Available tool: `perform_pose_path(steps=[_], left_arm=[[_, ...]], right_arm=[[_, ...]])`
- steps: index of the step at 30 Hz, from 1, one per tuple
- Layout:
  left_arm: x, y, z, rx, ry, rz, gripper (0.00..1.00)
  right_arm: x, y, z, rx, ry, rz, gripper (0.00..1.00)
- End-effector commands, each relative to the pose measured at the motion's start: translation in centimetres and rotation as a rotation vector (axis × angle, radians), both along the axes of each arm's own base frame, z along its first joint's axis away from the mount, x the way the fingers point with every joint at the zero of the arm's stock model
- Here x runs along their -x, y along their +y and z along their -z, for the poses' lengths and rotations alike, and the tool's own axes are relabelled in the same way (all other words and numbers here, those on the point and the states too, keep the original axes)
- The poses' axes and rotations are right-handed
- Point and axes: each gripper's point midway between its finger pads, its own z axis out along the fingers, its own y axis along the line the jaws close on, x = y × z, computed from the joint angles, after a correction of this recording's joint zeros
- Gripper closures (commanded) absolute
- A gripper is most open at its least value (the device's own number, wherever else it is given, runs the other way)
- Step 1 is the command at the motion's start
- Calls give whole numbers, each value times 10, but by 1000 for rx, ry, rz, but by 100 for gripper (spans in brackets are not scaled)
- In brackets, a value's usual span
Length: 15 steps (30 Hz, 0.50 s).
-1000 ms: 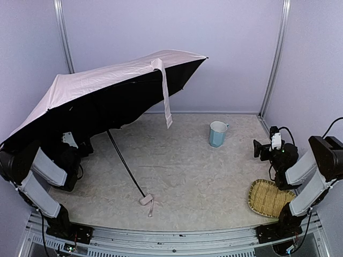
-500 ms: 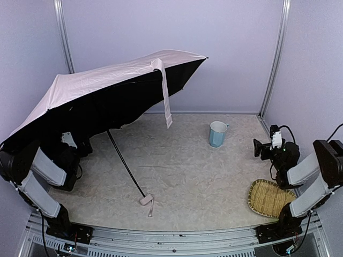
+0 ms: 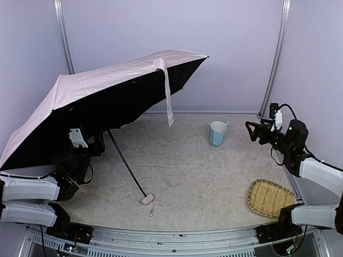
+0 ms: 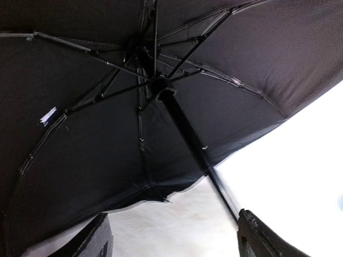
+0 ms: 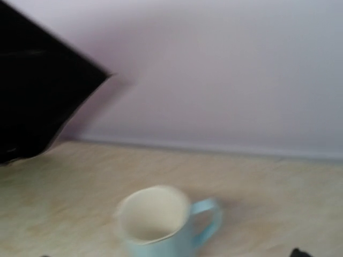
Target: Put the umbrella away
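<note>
The left gripper moves toward the right in the top view next to bring the shaft between its open fingertips, since the thin black shaft (image 3: 126, 166) passes just beside them.
The umbrella (image 3: 107, 80) stands open and tilted at the left, pale pink outside and black inside. Its thin black shaft (image 3: 126, 166) slants down to the small pink handle (image 3: 147, 201), which rests on the table, and a pink strap (image 3: 168, 99) hangs from the canopy's edge. My left gripper (image 3: 96, 143) is under the canopy, just left of the shaft. In the left wrist view it (image 4: 177, 246) is open with nothing between its fingers, and the shaft (image 4: 187, 134) passes close to the right finger (image 4: 268, 241). My right gripper (image 3: 253, 131) hangs open in the air at the right, pointing at the cup.
A light-blue cup (image 3: 217, 134) stands upright near the back wall; the right wrist view shows this cup (image 5: 161, 225) blurred and empty. A woven bamboo tray (image 3: 269, 198) lies at the front right. Metal posts (image 3: 274, 59) and pale walls close in the table.
The left arm has stretched forward and brought its gripper up under the canopy, near the shaft. The right arm has lifted off the tray side and reached left toward the cup.
</note>
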Motion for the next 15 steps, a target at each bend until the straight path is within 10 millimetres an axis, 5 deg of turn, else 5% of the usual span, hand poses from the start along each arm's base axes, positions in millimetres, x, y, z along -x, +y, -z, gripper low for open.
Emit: perform_pose_path(steps=[1, 8, 12, 15], left_arm=[[18, -1, 17, 183, 176, -31, 24], [63, -66, 39, 466, 221, 337, 13], [54, -95, 41, 365, 233, 384, 6], [34, -99, 53, 348, 267, 299, 6]], right_arm=[[20, 40, 5, -75, 135, -152, 6], [38, 88, 17, -61, 201, -289, 7], [46, 109, 17, -59, 215, -355, 7], [54, 122, 19, -50, 223, -389, 7]])
